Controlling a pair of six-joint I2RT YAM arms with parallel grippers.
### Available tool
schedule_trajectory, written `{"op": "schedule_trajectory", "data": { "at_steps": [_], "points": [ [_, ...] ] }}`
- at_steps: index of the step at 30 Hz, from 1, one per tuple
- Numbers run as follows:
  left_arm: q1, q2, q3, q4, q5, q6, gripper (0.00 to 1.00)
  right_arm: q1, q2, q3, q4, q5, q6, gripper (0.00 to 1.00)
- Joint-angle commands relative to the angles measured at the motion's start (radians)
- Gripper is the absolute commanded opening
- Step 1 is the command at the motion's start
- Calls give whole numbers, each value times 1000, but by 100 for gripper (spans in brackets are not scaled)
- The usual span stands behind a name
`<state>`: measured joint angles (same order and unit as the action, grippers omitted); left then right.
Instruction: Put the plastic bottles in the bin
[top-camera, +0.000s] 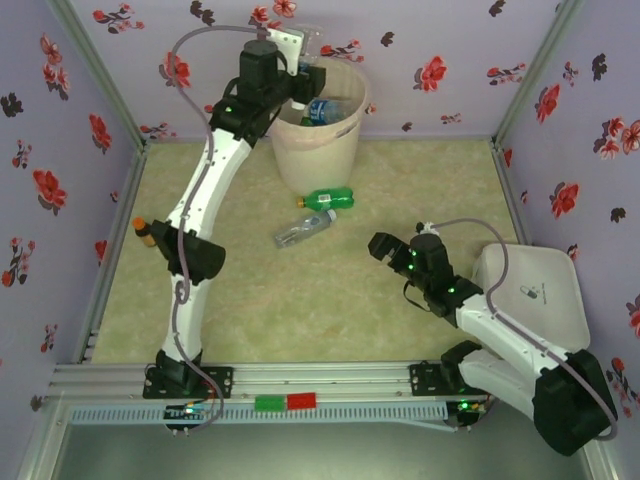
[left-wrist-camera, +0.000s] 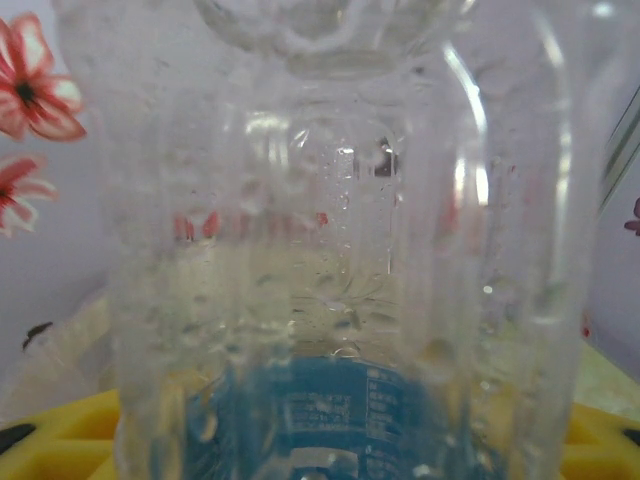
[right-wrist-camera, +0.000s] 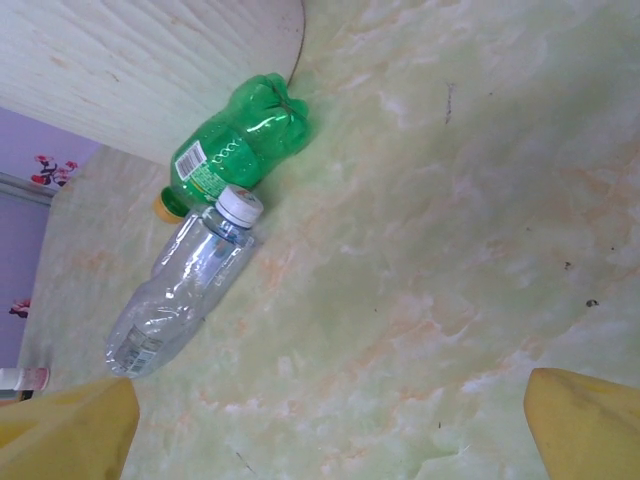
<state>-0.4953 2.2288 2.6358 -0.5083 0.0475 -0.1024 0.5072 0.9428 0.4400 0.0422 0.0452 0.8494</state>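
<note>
My left gripper moves the clear plastic bottle down toward the middle of the bin's opening (top-camera: 333, 101) next and releases it there, since it still stands above the bin's rim.
My left gripper (top-camera: 306, 80) hangs over the pale pink-beige bin (top-camera: 352, 128), shut on a clear plastic bottle (left-wrist-camera: 330, 250) with a blue label that stands between its yellow fingers (left-wrist-camera: 60, 440). Inside the bin lie bottles, one with a blue label (top-camera: 322, 108). On the table in front of the bin lie a green bottle (top-camera: 326, 198) (right-wrist-camera: 235, 150) and a clear white-capped bottle (top-camera: 304, 229) (right-wrist-camera: 185, 285). My right gripper (top-camera: 386, 248) (right-wrist-camera: 330, 440) stands open low over the table, right of these two, with nothing between its fingers.
An amber bottle (top-camera: 143, 231) lies by the left wall, partly behind my left arm. A white tray-like lid (top-camera: 535, 290) sits at the right wall. The bin's wall (right-wrist-camera: 140, 70) stands just behind the green bottle.
</note>
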Motion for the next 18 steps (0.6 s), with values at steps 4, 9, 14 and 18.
{"op": "schedule_trajectory", "data": {
  "at_steps": [4, 9, 14, 18],
  "points": [
    [1, 28, -52, 119, 20, -24, 52, -6, -46, -35, -31, 32, 18, 100],
    [1, 83, -30, 126, 24, -24, 56, -6, -56, -31, -42, 25, 14, 100],
    [1, 126, -4, 129, 52, -34, 62, -5, -54, -33, -44, 28, 14, 100],
    [1, 133, 7, 114, 59, -86, 86, -6, -54, -33, -43, 30, 14, 100]
  ]
}}
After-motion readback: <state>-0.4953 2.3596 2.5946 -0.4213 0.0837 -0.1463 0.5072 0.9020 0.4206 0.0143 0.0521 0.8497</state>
